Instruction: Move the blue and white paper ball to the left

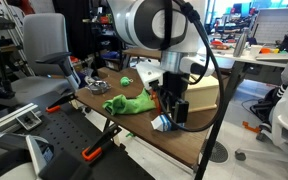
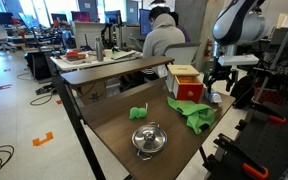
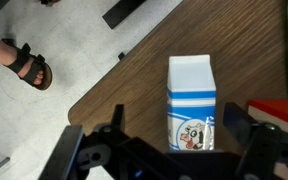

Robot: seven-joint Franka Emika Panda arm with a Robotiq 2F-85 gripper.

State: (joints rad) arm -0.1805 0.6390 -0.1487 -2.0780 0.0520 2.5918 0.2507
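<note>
The carton is below my gripper, between the open fingers, so my gripper needs to go down over the carton's cow-printed part (image 1: 164,123) (image 3: 192,129) and close its fingers from both sides.
No paper ball shows. A blue and white milk carton (image 3: 192,100) with a cartoon cow lies on the brown wooden table (image 3: 124,95) near its edge. It also shows in both exterior views (image 1: 164,123) (image 2: 215,98). My gripper (image 3: 176,125) is open and sits straight above the carton, one finger on each side. The right finger is close to the carton and the left finger is apart from it. In both exterior views the gripper (image 1: 168,108) (image 2: 216,86) hangs low over the table's end.
A green cloth (image 1: 129,102) (image 2: 196,115) lies beside the carton. A wooden box with a red side (image 2: 187,82) stands close behind. A lidded metal pot (image 2: 149,138) and a small green object (image 2: 138,112) sit mid-table. A sandalled foot (image 3: 29,65) is on the floor past the edge.
</note>
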